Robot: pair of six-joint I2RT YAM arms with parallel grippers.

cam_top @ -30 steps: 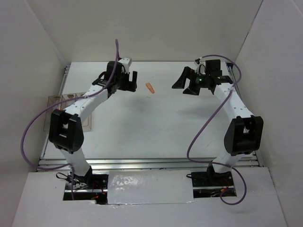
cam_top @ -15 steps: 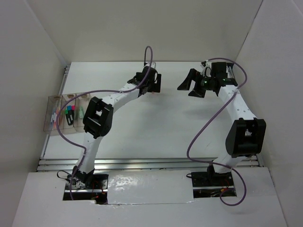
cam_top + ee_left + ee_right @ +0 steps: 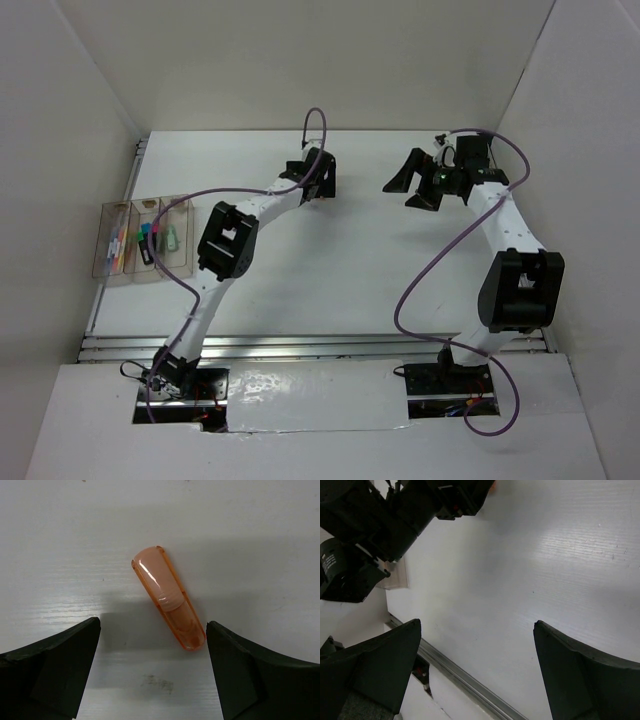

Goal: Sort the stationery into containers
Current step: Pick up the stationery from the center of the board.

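Observation:
Only one end of the orange stub is between my left gripper's fingers. I need to stay low, move slightly farther along and close them onto the orange stub's middle.
The orange stub lies flat on the white table, slanted, its lower end close to the right finger. My left gripper is open and empty, low over the stub, one finger on each side. In the top view the left gripper covers the stub at the far middle of the table. The three clear containers stand at the left edge and hold pink, green and mint highlighters and pens. My right gripper is open and empty above the table at the far right; its wrist view shows bare table below it.
White walls close off the table at the back and both sides. A metal rail runs along the near edge. The left arm fills the top left of the right wrist view. A purple cable loops above the left wrist.
The left arm swung from the far left to the right and came down over the orange stub, uncovering the containers. The right gripper drifted slightly right and stayed open.

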